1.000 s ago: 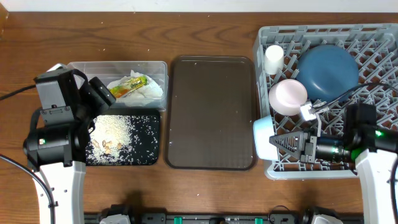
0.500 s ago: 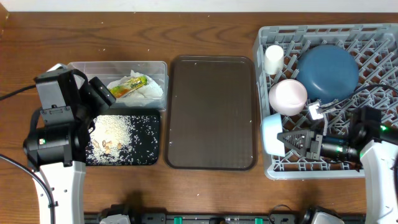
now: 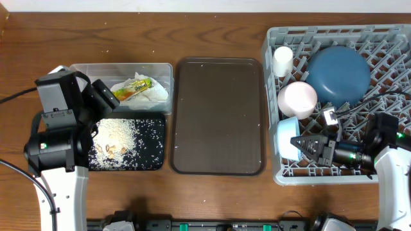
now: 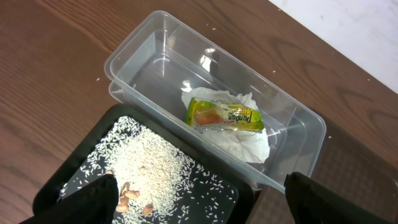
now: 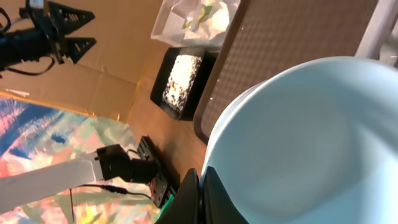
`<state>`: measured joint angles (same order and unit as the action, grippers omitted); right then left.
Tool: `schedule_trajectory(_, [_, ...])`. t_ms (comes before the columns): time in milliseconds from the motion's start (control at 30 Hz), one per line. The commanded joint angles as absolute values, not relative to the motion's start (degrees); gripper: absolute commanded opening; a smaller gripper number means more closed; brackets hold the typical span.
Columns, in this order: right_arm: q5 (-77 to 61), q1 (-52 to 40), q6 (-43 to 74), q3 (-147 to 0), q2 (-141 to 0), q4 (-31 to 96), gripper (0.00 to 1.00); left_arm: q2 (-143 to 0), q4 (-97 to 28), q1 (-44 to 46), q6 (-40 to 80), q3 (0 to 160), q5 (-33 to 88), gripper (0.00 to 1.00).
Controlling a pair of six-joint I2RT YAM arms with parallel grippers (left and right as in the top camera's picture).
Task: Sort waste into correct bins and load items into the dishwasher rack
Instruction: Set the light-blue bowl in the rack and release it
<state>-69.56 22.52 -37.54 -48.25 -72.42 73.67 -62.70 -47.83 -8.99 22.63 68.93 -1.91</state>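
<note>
My right gripper will next lower and shift right in the overhead view to release the light-blue bowl on the rack's bare corner wires, as it overlaps the rack's side.
My right gripper (image 3: 302, 142) is shut on the rim of the small light-blue bowl (image 3: 287, 136). It holds the bowl on edge in the front left corner of the grey dishwasher rack (image 3: 385, 35). In the right wrist view the bowl (image 5: 305, 143) fills the lower right of the frame, with the gripper (image 5: 200, 193) pinching its edge. The rack also holds a dark-blue bowl (image 3: 338, 74), a pink bowl (image 3: 297, 99) and a white cup (image 3: 282, 61). My left gripper (image 4: 205, 211) hangs open and empty over the black tray (image 4: 249, 196) of rice (image 4: 149, 171). A napkin (image 4: 245, 137) and wrapper (image 4: 224, 116) lie in the clear tub (image 4: 149, 56).
A brown serving tray (image 3: 218, 115) lies between the bins and the rack. The clear tub (image 3: 90, 72) sits directly behind the black tray (image 3: 151, 157) at the left. A few brown scraps (image 4: 134, 196) lie in the rice.
My right gripper has carried the light-blue bowl rightward, from over the rack's left wall to inside the rack. The left arm has not moved.
</note>
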Motion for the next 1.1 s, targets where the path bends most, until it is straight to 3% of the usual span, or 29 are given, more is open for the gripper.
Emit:
schedule_trajectory(0, [-77.23, 23.07, -39.31, -47.81, -73.34, 73.56, 0.01, -62.87, -47.99, -9.3, 22.31, 69.56, -2.61, 0.88])
schedule_trajectory(100, [-82.24, 23.33, -39.31, -47.81, -74.04, 72.79, 0.01, -62.87, -47.99, -9.3, 22.31, 69.56, -2.59, 0.88])
schedule_trajectory(533, [-79.61, 26.15, -44.84, -45.17, -77.78, 72.44, 0.01, -62.87, -47.99, -9.3, 22.31, 69.56, -2.59, 0.88])
schedule_trajectory(1033, [-67.9, 43.27, -42.54, -44.03, -78.35, 73.38, 0.01, -62.87, -47.97, -9.3, 22.31, 69.56, -2.61, 0.88])
schedule_trajectory(1067, [-67.79, 44.62, -41.74, -44.16, -78.35, 73.36, 0.06, -62.87, -47.97, -9.3, 22.31, 69.56, -2.59, 0.88])
